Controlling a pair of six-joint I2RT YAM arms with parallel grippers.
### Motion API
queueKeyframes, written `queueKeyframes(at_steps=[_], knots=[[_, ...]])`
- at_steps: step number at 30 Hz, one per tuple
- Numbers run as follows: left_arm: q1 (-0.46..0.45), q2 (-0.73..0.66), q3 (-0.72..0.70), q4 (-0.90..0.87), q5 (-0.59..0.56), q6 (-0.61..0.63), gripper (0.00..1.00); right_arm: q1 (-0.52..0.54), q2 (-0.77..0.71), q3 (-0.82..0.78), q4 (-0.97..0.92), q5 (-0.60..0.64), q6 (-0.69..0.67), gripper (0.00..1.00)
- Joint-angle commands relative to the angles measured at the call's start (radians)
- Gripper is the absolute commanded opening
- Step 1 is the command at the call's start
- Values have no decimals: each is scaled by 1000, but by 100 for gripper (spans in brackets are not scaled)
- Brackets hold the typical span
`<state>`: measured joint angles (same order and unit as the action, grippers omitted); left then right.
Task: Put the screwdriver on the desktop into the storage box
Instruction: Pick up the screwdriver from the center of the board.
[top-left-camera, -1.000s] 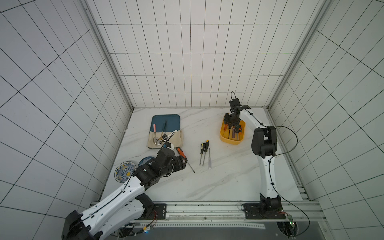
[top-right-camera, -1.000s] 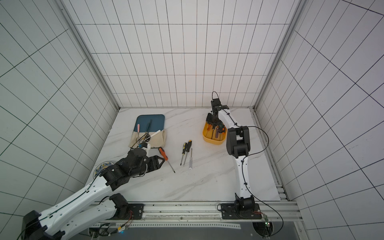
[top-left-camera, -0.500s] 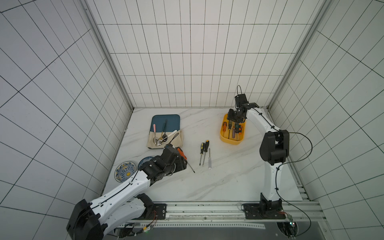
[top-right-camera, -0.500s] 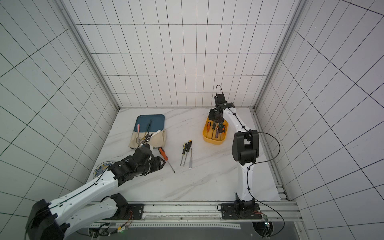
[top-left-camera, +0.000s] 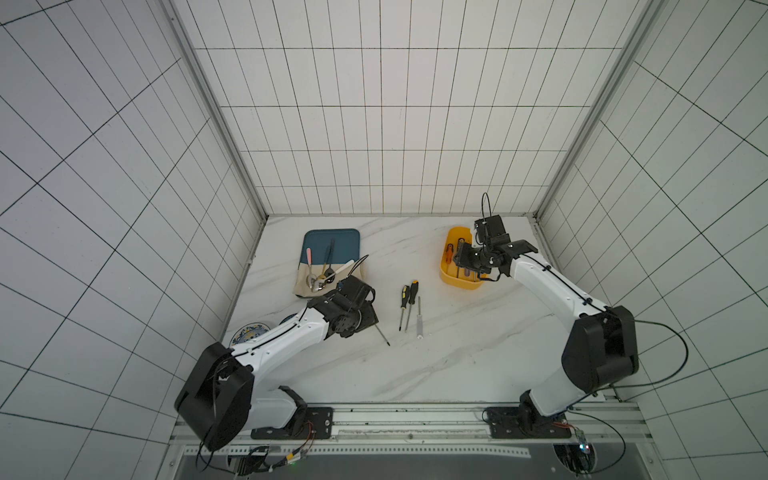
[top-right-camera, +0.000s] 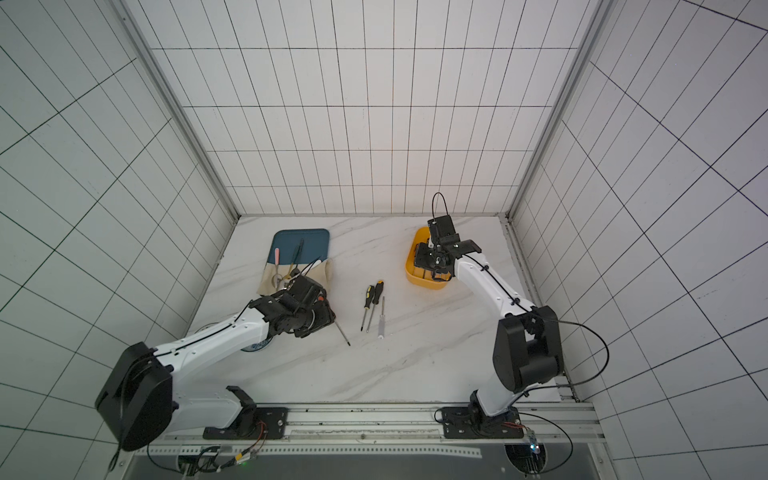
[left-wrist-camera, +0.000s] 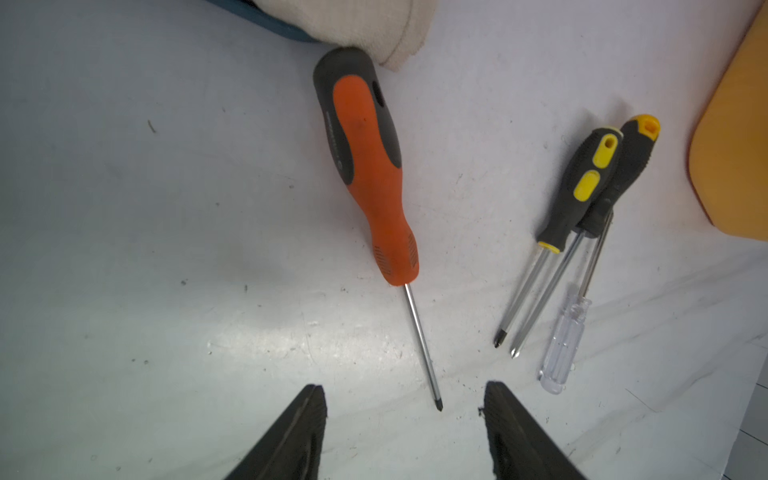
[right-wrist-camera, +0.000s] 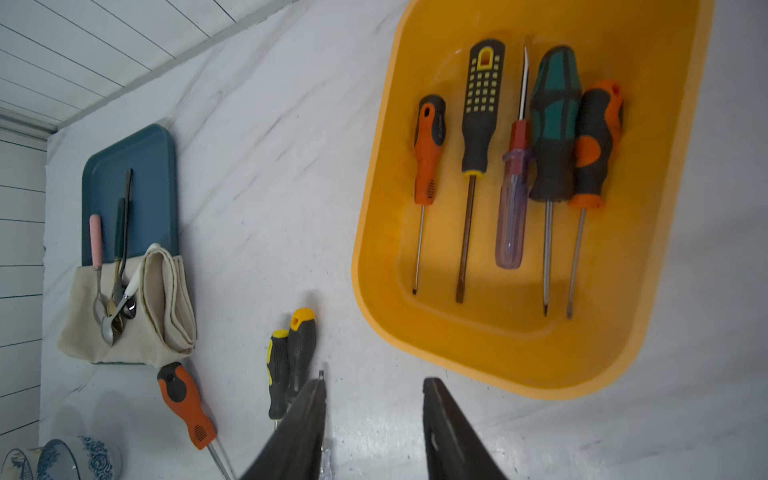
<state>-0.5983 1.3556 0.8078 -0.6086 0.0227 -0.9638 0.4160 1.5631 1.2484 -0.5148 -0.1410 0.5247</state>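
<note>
My left gripper will next go down and outward and close around the middle of the orange-and-black handle (left-wrist-camera: 372, 177), which is below and outward of its open fingers.
An orange-and-black screwdriver (left-wrist-camera: 370, 166) lies on the white marble desktop (top-left-camera: 457, 353), its tip toward the front edge. My left gripper (left-wrist-camera: 405, 399) hovers open just above that tip, holding nothing. In a top view the wrist hides the handle and only the shaft (top-left-camera: 381, 334) shows. Two black-and-yellow screwdrivers (top-left-camera: 407, 295) and a clear-handled one (top-left-camera: 420, 324) lie mid-table. The yellow-orange storage box (top-left-camera: 451, 278) at the back right holds several screwdrivers (right-wrist-camera: 515, 166). My right gripper (right-wrist-camera: 374, 384) hangs open and empty over the box's near left edge.
A dark teal tray (top-left-camera: 332, 245) sits at the back left with a folded beige cloth (right-wrist-camera: 166, 316) and spoons (right-wrist-camera: 112, 307) on its near end. Patterned blue dishes (top-left-camera: 249, 334) lie by the left wall, partly under the left arm. Tiled walls close in three sides.
My left gripper has slid right and farther back over the orange screwdriver, covering its handle. The right arm has swung outward, bringing its gripper from the box's far end toward its near edge.
</note>
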Motion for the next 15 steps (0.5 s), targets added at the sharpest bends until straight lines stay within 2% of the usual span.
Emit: queueKeyframes(at_steps=[1,6,15], knots=[[18,70,55,0,-26,-12,63,24,-74,-108,59,10,43,42],[36,193,112,12,-53,-3,60,28,-143,-219,61,24,55,42],[58,319,160,29,-61,38,57,46,-201,-258,43,39,55,42]])
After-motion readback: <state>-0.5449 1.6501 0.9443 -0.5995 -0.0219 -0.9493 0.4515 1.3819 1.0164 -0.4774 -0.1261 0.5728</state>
